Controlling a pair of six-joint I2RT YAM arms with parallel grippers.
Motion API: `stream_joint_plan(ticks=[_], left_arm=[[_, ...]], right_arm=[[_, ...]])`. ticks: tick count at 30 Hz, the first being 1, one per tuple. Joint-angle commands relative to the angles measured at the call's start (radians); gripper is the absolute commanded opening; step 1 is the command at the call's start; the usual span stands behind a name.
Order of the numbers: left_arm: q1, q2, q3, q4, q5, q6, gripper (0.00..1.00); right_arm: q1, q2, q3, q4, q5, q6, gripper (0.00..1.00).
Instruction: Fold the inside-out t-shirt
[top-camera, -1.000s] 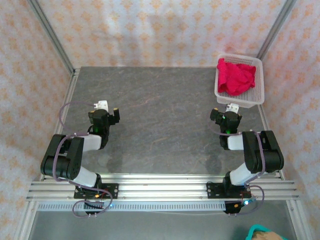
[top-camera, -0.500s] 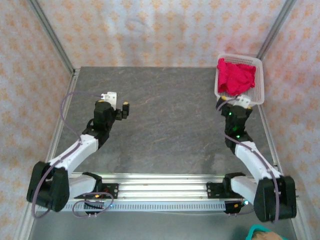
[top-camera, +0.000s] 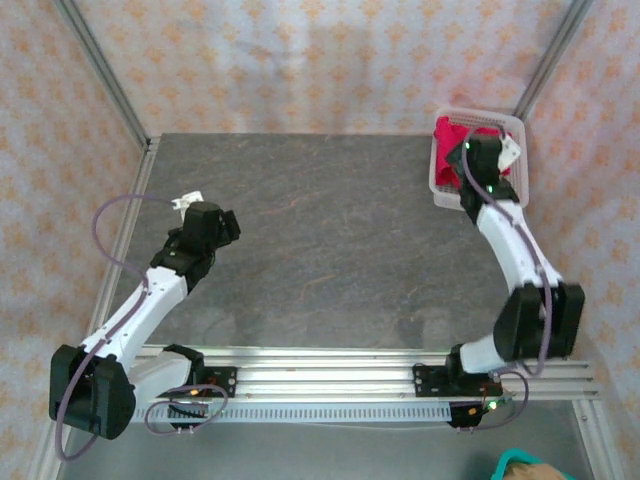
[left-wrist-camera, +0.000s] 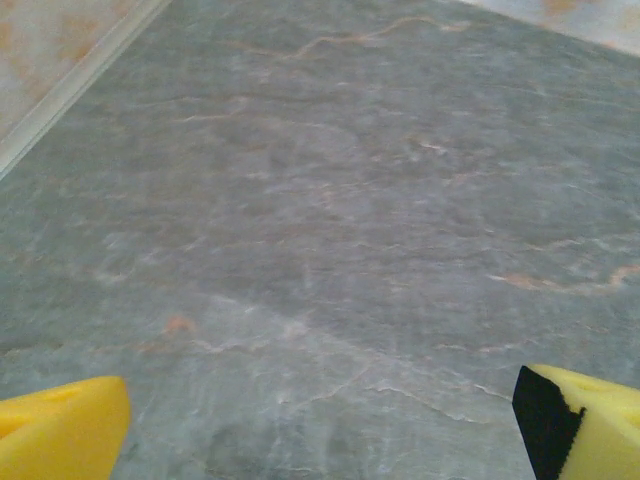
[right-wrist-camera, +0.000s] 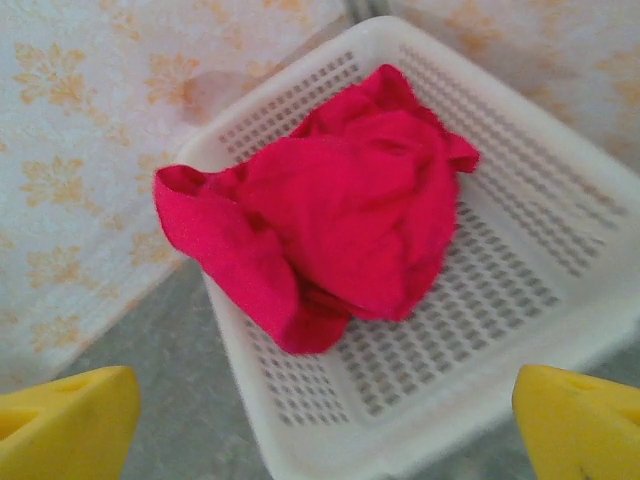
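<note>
I should next lower my open right gripper into the basket (right-wrist-camera: 400, 455), onto the fold of the inside-out t-shirt, because the t-shirt is inside the basket's rim, below my spread fingers.
The inside-out t-shirt (right-wrist-camera: 340, 215) is a crumpled bright red-pink heap inside a white mesh basket (right-wrist-camera: 400, 455) at the table's far right corner. In the top view the t-shirt (top-camera: 447, 137) is partly covered by my right arm. My right gripper (top-camera: 490, 157) hangs above the basket's near part, open, its yellow fingers (right-wrist-camera: 65, 420) wide apart and clear of the cloth, with nothing between them (right-wrist-camera: 325, 425). My left gripper (top-camera: 208, 225) is over the bare left side of the table, open and empty (left-wrist-camera: 320, 430), its yellow pads (left-wrist-camera: 60, 435) at the frame's lower corners.
The grey stone-patterned tabletop (top-camera: 330, 240) spreads between the arms. Patterned walls and metal frame posts (top-camera: 100, 75) close in the back and sides. The basket's rim (top-camera: 442, 196) stands close to the right wall.
My right arm has risen and stretched out toward the back and now hovers over the basket. My left arm has risen a little and stayed over the left of the table. Both grippers stayed open.
</note>
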Motion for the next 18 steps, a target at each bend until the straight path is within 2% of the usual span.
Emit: stream_joint_plan(ticks=[1, 5, 7, 11, 16, 18], left_arm=[[0.033, 0.02, 0.06, -0.086, 0.029, -0.089, 1.0], [0.038, 0.086, 0.051, -0.013, 0.28, -0.101, 1.0], [0.037, 0.108, 0.035, 0.027, 0.354, -0.14, 1.0], [0.037, 0.125, 0.007, 0.072, 0.384, -0.145, 1.0], [0.037, 0.133, 0.037, 0.054, 0.39, -0.126, 1.0], [0.037, 0.133, 0.044, 0.055, 0.405, -0.122, 1.0]], right_arm=[[-0.022, 0.164, 0.201, -0.203, -0.12, 0.078, 0.93], [-0.036, 0.358, 0.375, -0.218, -0.231, 0.17, 0.81], [-0.04, 0.434, 0.441, -0.216, -0.248, 0.212, 0.78], [-0.06, 0.56, 0.52, -0.184, -0.31, 0.316, 0.72], [-0.077, 0.637, 0.561, -0.147, -0.319, 0.379, 0.71], [-0.085, 0.648, 0.564, -0.122, -0.339, 0.391, 0.64]])
